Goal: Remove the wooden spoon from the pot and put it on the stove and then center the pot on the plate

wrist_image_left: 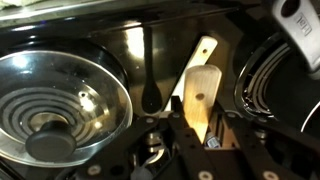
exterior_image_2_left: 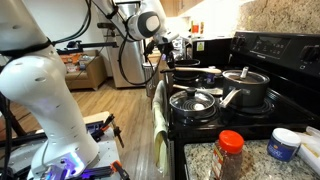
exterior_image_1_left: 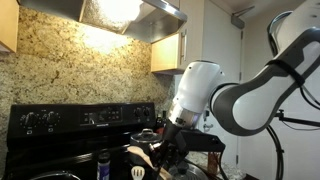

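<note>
A part of the stove top with other utensils on it lies below my gripper, beside the glass lid. My gripper will next go down and release the spoon's handle end there on the black stove top (wrist_image_left: pixel 158 62).
In the wrist view my gripper (wrist_image_left: pixel 200 106) is shut on the wooden spoon (wrist_image_left: pixel 200 80), a light-tan flat piece that points away from the jaws. It hangs over the black stove top (wrist_image_left: pixel 140 50), between a coil burner in a chrome drip pan (wrist_image_left: pixel 60 100) and another burner (wrist_image_left: pixel 275 80). I cannot tell whether the spoon touches the stove. In an exterior view the gripper (exterior_image_2_left: pixel 170 50) is at the far end of the stove (exterior_image_2_left: pixel 260 60). A dark lidded pot (exterior_image_2_left: pixel 245 88) and a lidded pan (exterior_image_2_left: pixel 195 100) stand on nearer burners. My own arm's base also shows low beside the stove in an exterior view (exterior_image_1_left: pixel 165 150).
A red-lidded spice jar (exterior_image_2_left: pixel 230 155) and a blue and white tub (exterior_image_2_left: pixel 285 145) stand on the granite counter. A pale slotted utensil (exterior_image_1_left: pixel 138 172) lies at the bottom edge. The stove's raised knob panel (exterior_image_1_left: pixel 80 117) and range hood (exterior_image_1_left: pixel 130 15) are behind.
</note>
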